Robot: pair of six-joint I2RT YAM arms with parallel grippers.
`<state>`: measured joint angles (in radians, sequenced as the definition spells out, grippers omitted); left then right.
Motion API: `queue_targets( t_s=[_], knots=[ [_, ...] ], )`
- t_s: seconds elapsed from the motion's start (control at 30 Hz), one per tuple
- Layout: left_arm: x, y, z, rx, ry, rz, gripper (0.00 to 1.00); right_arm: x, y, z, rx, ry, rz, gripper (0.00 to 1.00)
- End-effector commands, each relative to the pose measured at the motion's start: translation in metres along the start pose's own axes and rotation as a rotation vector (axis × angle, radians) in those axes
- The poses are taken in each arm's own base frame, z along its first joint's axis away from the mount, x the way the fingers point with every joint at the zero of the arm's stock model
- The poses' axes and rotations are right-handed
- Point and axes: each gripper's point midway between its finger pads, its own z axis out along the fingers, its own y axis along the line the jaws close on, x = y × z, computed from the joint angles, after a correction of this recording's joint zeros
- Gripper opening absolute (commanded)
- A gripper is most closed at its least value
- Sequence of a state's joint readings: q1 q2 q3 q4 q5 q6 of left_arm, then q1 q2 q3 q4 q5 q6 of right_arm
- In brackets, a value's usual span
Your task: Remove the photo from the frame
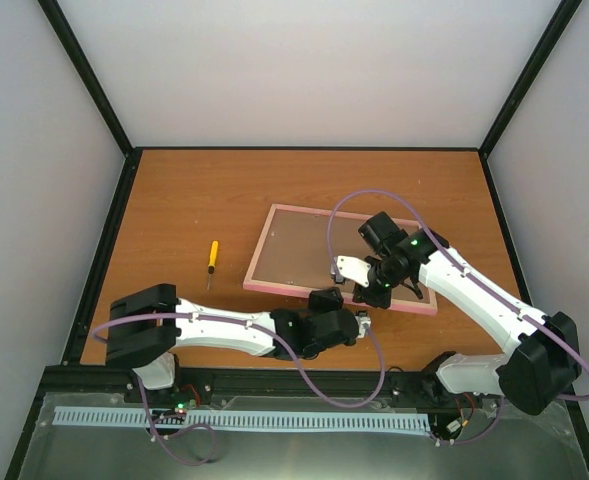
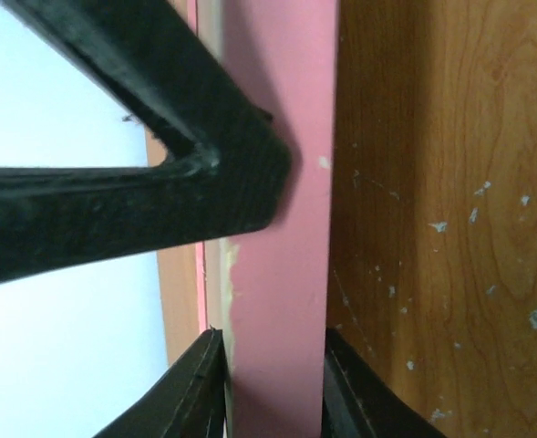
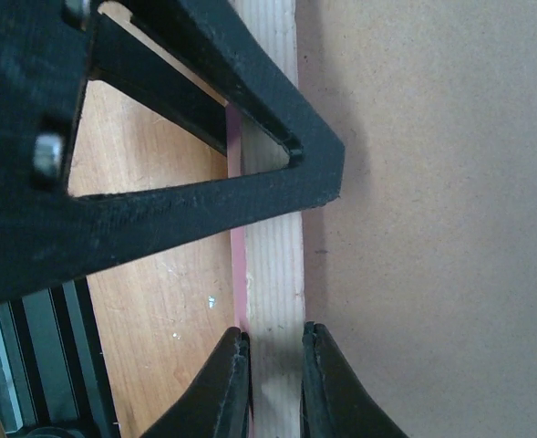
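Note:
The frame's backing board (image 1: 309,245) faces upward, so my left gripper will next flip the frame up and outward, then down onto the tabletop by the screwdriver, and release it.
The pink frame (image 1: 261,262) is face down but tilted, its near edge lifted off the table, its brown backing board (image 1: 309,245) upward. The photo is hidden under the board. My left gripper (image 1: 342,308) is shut on the frame's near bar, which shows pink between its tips in the left wrist view (image 2: 277,274); the gripper (image 2: 275,388) clamps both sides. My right gripper (image 1: 372,291) is shut on the same near bar a little to the right. In the right wrist view the gripper (image 3: 275,365) clamps the bar's bare wood back (image 3: 273,265), with the backing board (image 3: 432,228) beside it.
A yellow-handled screwdriver (image 1: 212,258) lies on the wooden table (image 1: 194,200) left of the frame. Black enclosure posts and grey walls ring the table. The two grippers sit close together; a black finger crosses each wrist view.

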<state>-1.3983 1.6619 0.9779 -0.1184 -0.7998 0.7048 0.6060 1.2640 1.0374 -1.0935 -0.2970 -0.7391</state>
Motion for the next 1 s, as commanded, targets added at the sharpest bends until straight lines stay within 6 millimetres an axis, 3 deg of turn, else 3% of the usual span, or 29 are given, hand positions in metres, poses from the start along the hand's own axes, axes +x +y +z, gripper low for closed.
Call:
queue_targets(
  t_s=[0.0,0.27,0.4,0.5,0.67,0.8,0.97],
  knots=[
    [-0.009,0.019,0.003,-0.046,0.002,-0.013,0.25,-0.014,0.003,-0.011,-0.007,-0.066,-0.013,0.03],
    [-0.010,0.027,0.004,-0.057,0.002,-0.038,0.06,-0.017,0.009,-0.023,-0.006,-0.095,-0.014,0.03],
    [-0.013,0.041,-0.001,-0.081,-0.002,-0.074,0.02,-0.025,0.009,-0.046,0.041,-0.135,-0.025,0.27],
    [-0.017,0.059,-0.008,-0.085,-0.018,-0.141,0.01,-0.036,0.004,-0.076,0.130,-0.193,-0.032,0.42],
    [-0.020,0.080,-0.017,-0.024,-0.004,-0.227,0.01,-0.058,-0.024,-0.144,0.409,-0.313,-0.025,0.51],
    [-0.025,0.093,-0.022,0.037,0.035,-0.286,0.01,-0.067,-0.046,-0.194,0.572,-0.381,0.031,0.50],
    [-0.034,0.119,-0.033,0.060,0.051,-0.363,0.01,-0.065,-0.076,-0.236,0.754,-0.436,0.146,0.49]
  ],
)
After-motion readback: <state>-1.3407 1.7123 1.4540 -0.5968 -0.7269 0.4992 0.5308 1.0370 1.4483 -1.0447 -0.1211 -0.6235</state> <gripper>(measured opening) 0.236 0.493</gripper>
